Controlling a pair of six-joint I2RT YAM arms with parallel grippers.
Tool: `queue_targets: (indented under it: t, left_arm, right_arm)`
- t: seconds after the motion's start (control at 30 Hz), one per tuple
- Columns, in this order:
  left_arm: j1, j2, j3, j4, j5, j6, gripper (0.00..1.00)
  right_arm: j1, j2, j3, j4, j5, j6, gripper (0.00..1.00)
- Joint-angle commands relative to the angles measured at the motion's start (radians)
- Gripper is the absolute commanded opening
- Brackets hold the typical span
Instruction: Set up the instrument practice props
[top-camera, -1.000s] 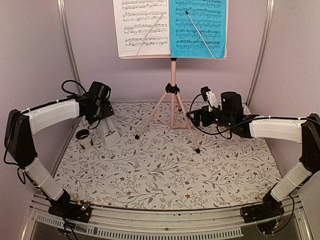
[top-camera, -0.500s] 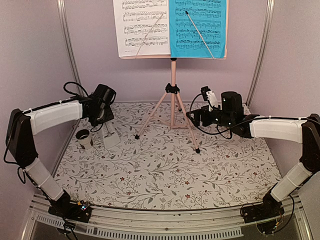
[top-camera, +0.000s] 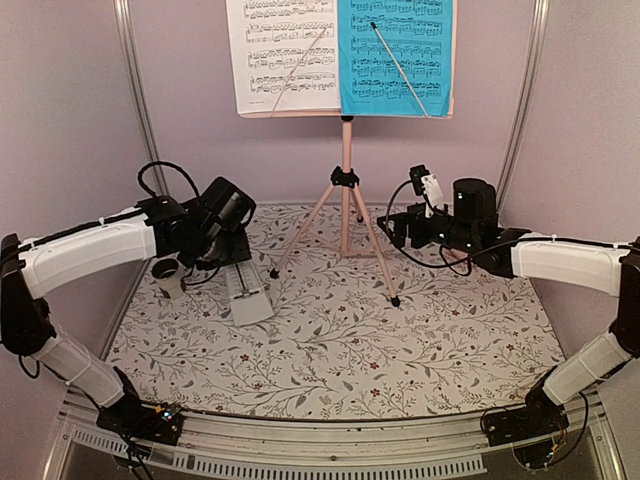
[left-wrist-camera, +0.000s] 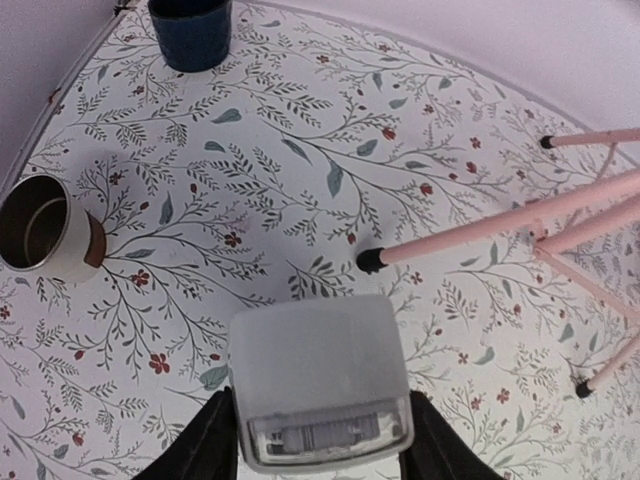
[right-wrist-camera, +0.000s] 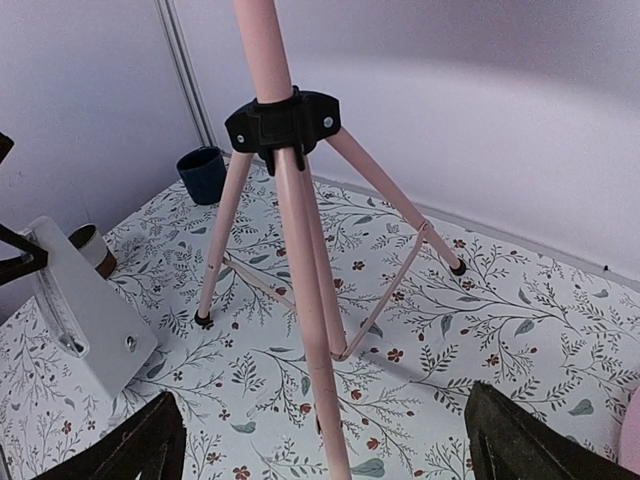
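I should carry the metronome (top-camera: 248, 292) with my left gripper to the right in the top view, back and down, and release it on empty cloth in front of the stand's feet.
The pink tripod music stand (top-camera: 347, 180) stands at the back middle, with the white sheet (top-camera: 285, 55) and the bright blue sheet (top-camera: 395, 55) side by side on its desk. My left gripper (top-camera: 232, 262) is shut on the white pyramid metronome (top-camera: 248, 292), held tilted low over the cloth, left of the stand's front-left foot. In the left wrist view the metronome (left-wrist-camera: 320, 375) sits between my black fingers (left-wrist-camera: 205, 445). My right gripper (top-camera: 395, 228) is open and empty just right of the stand's legs (right-wrist-camera: 300, 250). The metronome also shows in the right wrist view (right-wrist-camera: 85, 320).
A white cup with a brown band (top-camera: 168, 278) stands left of the metronome. A dark blue cup (left-wrist-camera: 190, 35) stands by the back left wall. A pink edge (right-wrist-camera: 632, 440) shows at the far right. The tripod feet (top-camera: 395, 300) spread over the floral cloth (top-camera: 330, 350).
My left arm has swung right and toward the front, carrying the metronome from beside the white cup toward the stand's front-left foot. The right gripper has shifted slightly right.
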Motion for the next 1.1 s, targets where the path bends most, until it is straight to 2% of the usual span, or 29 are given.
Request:
queue_targets:
  t: [0.0,0.2,0.37,0.5,0.63,0.73,0.93,1.0,1.03,1.07]
  left_arm:
    - [-0.13,-0.015,0.015,-0.011,-0.018,-0.062,0.25]
    - [-0.321,0.093,0.13,-0.033,-0.038,-0.107,0.26]
    - [-0.445,0.246,0.291,-0.03,-0.063,-0.136,0.26]
    - [-0.502,0.387,0.418,-0.062,-0.07,-0.149,0.26]
    - [-0.53,0.452,0.498,-0.07,-0.076,-0.163,0.29]
    - [-0.553,0.471,0.524,-0.071,-0.098,-0.163,0.39]
    - [-0.562,0.48,0.531,-0.058,-0.084,-0.144,0.66]
    - [-0.562,0.474,0.531,-0.04,-0.078,-0.118,0.76]
    - [-0.563,0.468,0.529,-0.029,-0.074,-0.102,0.84]
    - [-0.562,0.457,0.525,-0.008,-0.065,-0.061,0.87]
  right_arm:
    - [-0.001,-0.049,-0.027,-0.002,-0.008,0.006,0.99]
    - [-0.001,-0.096,-0.061,-0.008,-0.009,0.026,0.99]
    - [-0.001,-0.144,-0.092,-0.014,-0.001,0.042,0.99]
    - [-0.001,-0.177,-0.11,-0.028,-0.001,0.045,0.99]
    - [-0.001,-0.206,-0.13,-0.038,-0.012,0.05,0.99]
    - [0.0,-0.228,-0.142,-0.043,-0.031,0.054,0.99]
    - [-0.001,-0.271,-0.16,-0.057,-0.075,0.066,0.99]
    - [-0.001,-0.286,-0.164,-0.068,-0.08,0.072,0.99]
    - [-0.001,-0.294,-0.166,-0.074,-0.082,0.074,0.99]
    - [0.0,-0.301,-0.166,-0.08,-0.08,0.079,0.99]
